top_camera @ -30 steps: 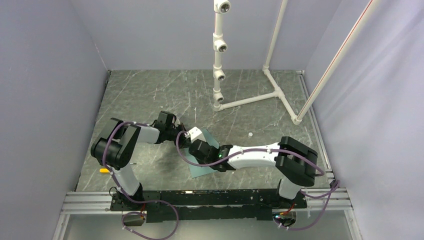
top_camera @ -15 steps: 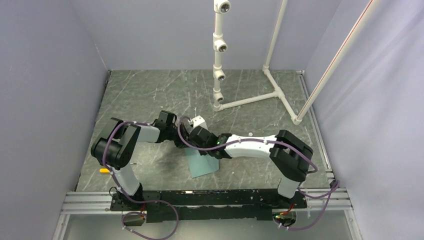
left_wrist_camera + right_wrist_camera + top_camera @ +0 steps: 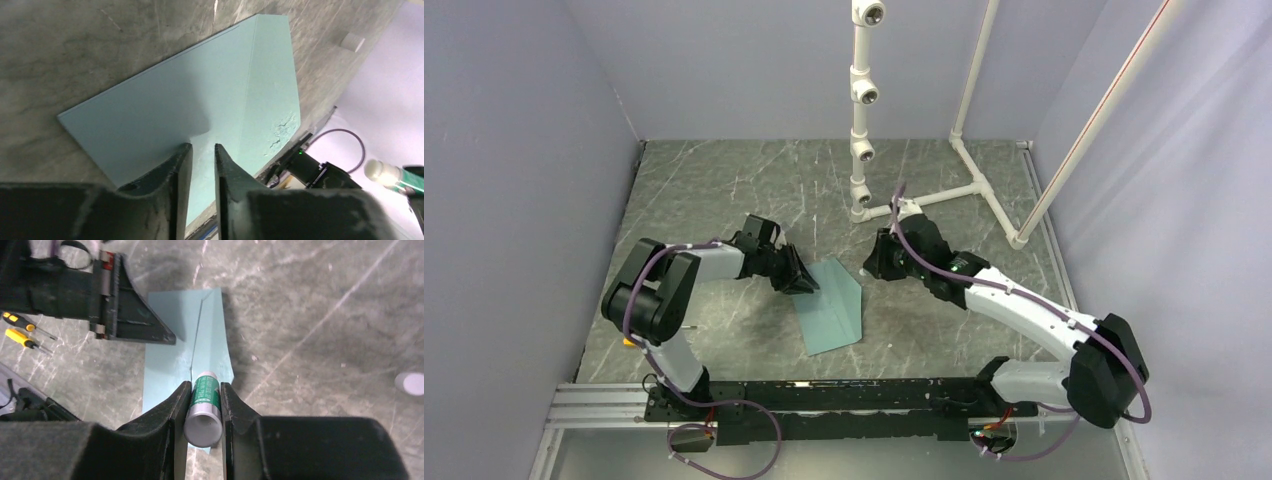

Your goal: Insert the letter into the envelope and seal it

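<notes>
The marble near the white PVC pipe stand's base is below my right gripper, so I need to tilt the gripper flat and lower it there next.
The teal envelope (image 3: pixel 829 305) lies flat on the marble table, with a crease running along its length; it also shows in the left wrist view (image 3: pixel 200 95) and the right wrist view (image 3: pixel 170 365). The letter is not visible. My left gripper (image 3: pixel 804 282) rests its nearly closed tips (image 3: pixel 202 147) on the envelope's left edge, with nothing between them. My right gripper (image 3: pixel 874 262) is raised to the right of the envelope and is shut on a green-and-white glue stick (image 3: pixel 205 400), tip pointing down.
A white PVC pipe stand (image 3: pixel 864 110) rises at the back, with its base bars running right. A small white cap (image 3: pixel 412 382) lies on the table. Two yellow-handled screwdrivers (image 3: pixel 20 332) lie to the left, near the left arm.
My right arm has swung off the envelope, up and to the right, carrying the glue stick. The envelope is now uncovered. My left gripper stays on its left edge.
</notes>
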{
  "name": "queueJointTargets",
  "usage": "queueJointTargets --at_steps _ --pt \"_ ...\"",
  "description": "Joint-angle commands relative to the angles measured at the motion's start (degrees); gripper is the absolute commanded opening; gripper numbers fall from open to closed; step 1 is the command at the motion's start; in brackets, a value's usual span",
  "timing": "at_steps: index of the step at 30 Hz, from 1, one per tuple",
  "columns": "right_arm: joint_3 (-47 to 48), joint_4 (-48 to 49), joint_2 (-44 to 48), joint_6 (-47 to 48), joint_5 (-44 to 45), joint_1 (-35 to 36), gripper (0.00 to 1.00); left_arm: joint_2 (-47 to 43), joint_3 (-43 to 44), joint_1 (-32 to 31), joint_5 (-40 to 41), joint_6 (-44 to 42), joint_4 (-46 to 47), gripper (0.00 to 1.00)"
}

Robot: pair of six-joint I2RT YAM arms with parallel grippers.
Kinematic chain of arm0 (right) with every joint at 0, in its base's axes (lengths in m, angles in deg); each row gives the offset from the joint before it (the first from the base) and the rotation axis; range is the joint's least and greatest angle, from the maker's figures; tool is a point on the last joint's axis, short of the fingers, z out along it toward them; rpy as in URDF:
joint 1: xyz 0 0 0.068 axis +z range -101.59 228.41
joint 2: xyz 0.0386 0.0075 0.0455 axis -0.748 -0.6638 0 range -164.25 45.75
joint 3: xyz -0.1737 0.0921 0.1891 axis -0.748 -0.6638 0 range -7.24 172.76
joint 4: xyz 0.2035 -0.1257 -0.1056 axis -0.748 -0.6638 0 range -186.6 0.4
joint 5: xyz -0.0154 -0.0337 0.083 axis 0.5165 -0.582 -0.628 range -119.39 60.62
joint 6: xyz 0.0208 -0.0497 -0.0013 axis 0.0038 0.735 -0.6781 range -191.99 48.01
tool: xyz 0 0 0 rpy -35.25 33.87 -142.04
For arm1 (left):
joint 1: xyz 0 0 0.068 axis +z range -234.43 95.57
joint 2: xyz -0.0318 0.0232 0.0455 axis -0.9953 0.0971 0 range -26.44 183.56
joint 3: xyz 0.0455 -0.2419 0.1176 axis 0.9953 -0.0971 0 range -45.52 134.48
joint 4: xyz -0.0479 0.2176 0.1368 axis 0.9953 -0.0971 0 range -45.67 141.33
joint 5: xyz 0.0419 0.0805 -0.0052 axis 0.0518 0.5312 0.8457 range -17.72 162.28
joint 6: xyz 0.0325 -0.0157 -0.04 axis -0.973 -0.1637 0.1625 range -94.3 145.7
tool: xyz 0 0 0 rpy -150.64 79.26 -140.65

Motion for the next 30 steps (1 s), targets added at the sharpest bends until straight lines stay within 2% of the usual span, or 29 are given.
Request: queueJointTargets --at_steps 1,7,10,15,22,30 --pt "-3.30 1.76 0.88 -6.79 -9.65 -5.22 0.00 -4.91 3.05 -0.10 5.49 -4.16 -8.82 0.32" --pt "-5.40 9.55 -3.58 -15.74 -23.02 -16.36 0.00 -10.90 10.41 0.36 13.12 -7.21 -21.83 0.49" --pt "-5.63 15.43 -9.09 -20.83 -30.24 -21.08 0.00 -13.03 12.98 0.78 16.42 -8.70 -25.63 0.53" --pt "-1.98 20.65 -19.98 -26.52 -40.21 -25.75 0.00 -14.85 13.27 1.71 16.64 -9.90 -27.24 0.56" --pt "3.13 25.59 -31.16 -30.73 -43.18 -28.84 0.01 -16.68 10.96 2.34 13.10 -11.36 -25.09 0.64" --pt "4.77 37.31 -43.56 -39.65 -48.68 -31.54 0.10 -13.54 11.73 2.53 7.56 -13.26 -24.96 0.63"
